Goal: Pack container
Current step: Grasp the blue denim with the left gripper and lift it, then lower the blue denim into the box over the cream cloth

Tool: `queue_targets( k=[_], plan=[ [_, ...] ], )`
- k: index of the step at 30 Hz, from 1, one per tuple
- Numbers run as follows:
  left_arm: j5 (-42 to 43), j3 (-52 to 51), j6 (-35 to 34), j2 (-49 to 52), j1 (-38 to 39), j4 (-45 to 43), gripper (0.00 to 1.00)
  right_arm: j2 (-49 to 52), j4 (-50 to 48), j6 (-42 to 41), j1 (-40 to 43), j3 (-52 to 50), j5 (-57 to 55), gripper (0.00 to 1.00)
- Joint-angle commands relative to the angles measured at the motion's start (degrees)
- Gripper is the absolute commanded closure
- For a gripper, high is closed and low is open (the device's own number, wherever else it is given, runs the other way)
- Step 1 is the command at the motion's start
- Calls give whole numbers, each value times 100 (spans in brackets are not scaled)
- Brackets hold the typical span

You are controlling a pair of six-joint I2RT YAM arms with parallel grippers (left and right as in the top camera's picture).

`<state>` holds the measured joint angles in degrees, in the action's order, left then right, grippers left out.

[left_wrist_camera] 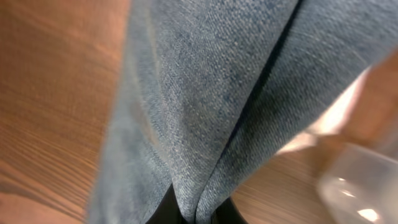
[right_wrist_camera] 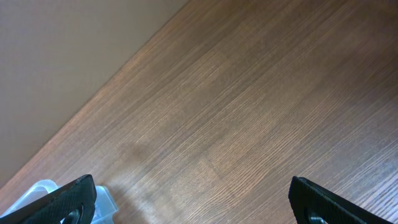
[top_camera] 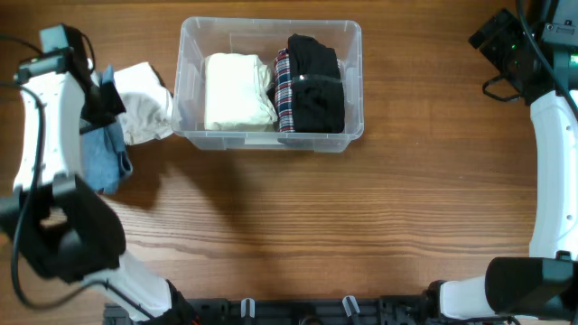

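Observation:
The container's cream garment (top_camera: 238,93) lies to my left gripper's right in the overhead view, so next I lift the hanging denim over the container's side, lower it there and release.
The clear container (top_camera: 348,86) stands at the back middle of the table. It holds a folded cream garment (top_camera: 237,92) on its left, a plaid garment (top_camera: 284,90) in the middle and a black garment (top_camera: 318,83) on its right. My left gripper (top_camera: 107,99) is left of the container, shut on a blue denim garment (top_camera: 101,155) that hangs from it; the denim (left_wrist_camera: 205,93) fills the left wrist view. My right gripper (right_wrist_camera: 193,205) is open and empty at the far right over bare wood. A corner of the container (right_wrist_camera: 43,193) shows there.
A cream-white garment (top_camera: 144,104) lies on the table between the left gripper and the container's left wall. The right arm (top_camera: 551,153) runs along the right edge.

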<state>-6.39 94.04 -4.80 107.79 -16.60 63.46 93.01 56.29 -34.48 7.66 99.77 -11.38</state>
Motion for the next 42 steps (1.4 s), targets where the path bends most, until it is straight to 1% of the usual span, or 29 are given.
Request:
queue_targets(
  k=[1, 2, 6, 8, 9, 12, 13, 17, 19, 22, 24, 31, 35, 40, 42],
  plan=[
    [765, 240, 15, -1169, 26, 162, 96, 63, -11, -42, -13, -4, 52, 0],
    [859, 240, 15, -1808, 26, 282, 96, 63, -11, -42, -13, -4, 52, 0],
    [1314, 240, 13, -2702, 26, 87, 96, 63, -11, -42, -13, -4, 52, 0],
    [1882, 240, 9, -3101, 26, -240, 96, 63, -11, -42, -13, -4, 52, 0],
    [2378, 240, 7, -3261, 26, -468, 96, 63, -11, -42, -13, -4, 52, 0],
    [3482, 240, -114, -3388, 122, -1014, 96, 63, -11, -39, -13, -4, 52, 0],
    [3510, 240, -280, -3351, 258, -1187, 96, 63, -11, -42, -13, -4, 52, 0],
    [3432, 240, -345, -3053, 911, -1617, 96, 63, -11, -42, -13, -4, 52, 0],
    [2981, 240, -538, -2767, 1298, -1788, 96, 63, -11, -42, -13, -4, 52, 0],
    [2345, 240, -535, -2170, 1910, -1915, 96, 63, -11, -39, -13, -4, 52, 0],
    [2065, 240, -531, -1818, 2142, -1915, 96, 63, -11, -42, -13, -4, 52, 0],
    [1849, 240, -555, -1038, 2201, -1862, 96, 63, -11, -39, -13, -4, 52, 0],
    [1786, 240, -813, -800, 2201, -1759, 96, 63, -11, -39, -13, -4, 52, 0],
    [1714, 240, -1172, -798, 2201, -1508, 96, 63, -11, -42, -13, -4, 52, 0],
    [1700, 240, -1427, -798, 2201, -1423, 96, 63, -11, -42, -13, -4, 52, 0]
  ],
)
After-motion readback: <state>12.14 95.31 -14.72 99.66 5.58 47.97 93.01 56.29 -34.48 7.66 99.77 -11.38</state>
